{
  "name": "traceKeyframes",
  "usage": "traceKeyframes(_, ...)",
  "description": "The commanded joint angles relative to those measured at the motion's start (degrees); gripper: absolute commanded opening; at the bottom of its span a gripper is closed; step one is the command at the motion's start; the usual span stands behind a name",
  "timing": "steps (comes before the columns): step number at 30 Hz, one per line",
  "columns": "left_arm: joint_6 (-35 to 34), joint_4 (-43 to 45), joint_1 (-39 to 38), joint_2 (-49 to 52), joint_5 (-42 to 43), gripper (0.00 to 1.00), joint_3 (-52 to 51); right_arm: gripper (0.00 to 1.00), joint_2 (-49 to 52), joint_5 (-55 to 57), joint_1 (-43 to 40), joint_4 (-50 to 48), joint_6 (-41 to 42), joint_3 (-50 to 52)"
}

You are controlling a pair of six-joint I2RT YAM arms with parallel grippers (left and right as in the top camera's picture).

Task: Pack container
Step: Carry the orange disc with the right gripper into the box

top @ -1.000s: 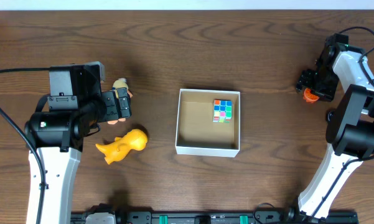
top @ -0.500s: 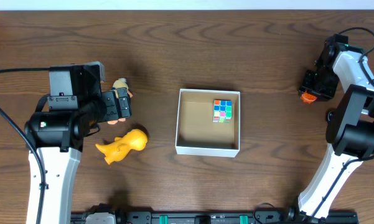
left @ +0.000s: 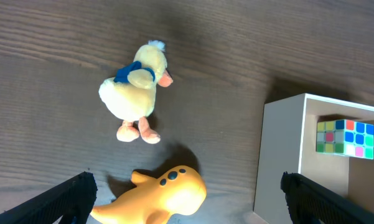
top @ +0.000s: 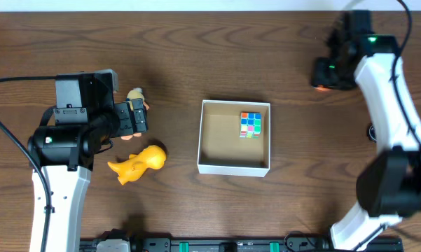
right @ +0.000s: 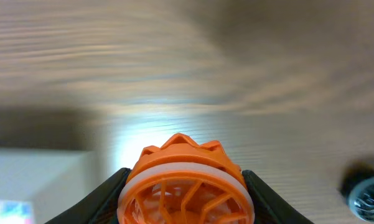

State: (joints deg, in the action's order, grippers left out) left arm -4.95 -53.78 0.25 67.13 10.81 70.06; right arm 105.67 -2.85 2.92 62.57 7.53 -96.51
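Observation:
The robot's right gripper will swing to the left in the overhead view, then go down into the box beside the multicoloured cube, where the bottom of the box is bare.
The container (top: 234,166) is a square white box with a brown inside at the table's middle; a multicoloured cube (top: 251,124) lies in its far right corner. It also shows in the left wrist view (left: 280,155). My right gripper (top: 325,75) is shut on an orange and white openwork ball (right: 183,180), held up, right of and beyond the box. My left gripper (left: 187,202) is open above a yellow dinosaur toy (top: 139,163), which also shows in the left wrist view (left: 158,196). A plush duck (left: 137,90) lies beyond it.
A small dark round object (right: 366,193) lies on the wood at the right in the right wrist view. The wooden table (top: 196,56) stretches around the box. The left arm's body (top: 63,147) stands over the table's left part.
My right gripper has moved left and toward the box with the orange ball, lifted from the table's far right. The left arm and the toys have not moved.

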Motion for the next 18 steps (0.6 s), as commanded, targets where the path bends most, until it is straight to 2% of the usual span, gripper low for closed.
traceKeyframes(1, -0.7, -0.2, -0.2, 0.3, 0.5, 0.98, 1.0, 0.34, -3.8, -2.6, 8.5, 0.8, -2.1, -0.2)
traceKeyframes(9, -0.7, -0.2, -0.2, 0.3, 0.5, 0.98, 1.0, 0.37, -1.6, -2.5, 26.5, 1.1, -2.0, -0.2)
traceKeyframes(18, -0.7, -0.2, -0.2, 0.3, 0.5, 0.98, 1.0, 0.36, 9.5, -2.6, 33.1, 0.0, -2.0, -0.2)
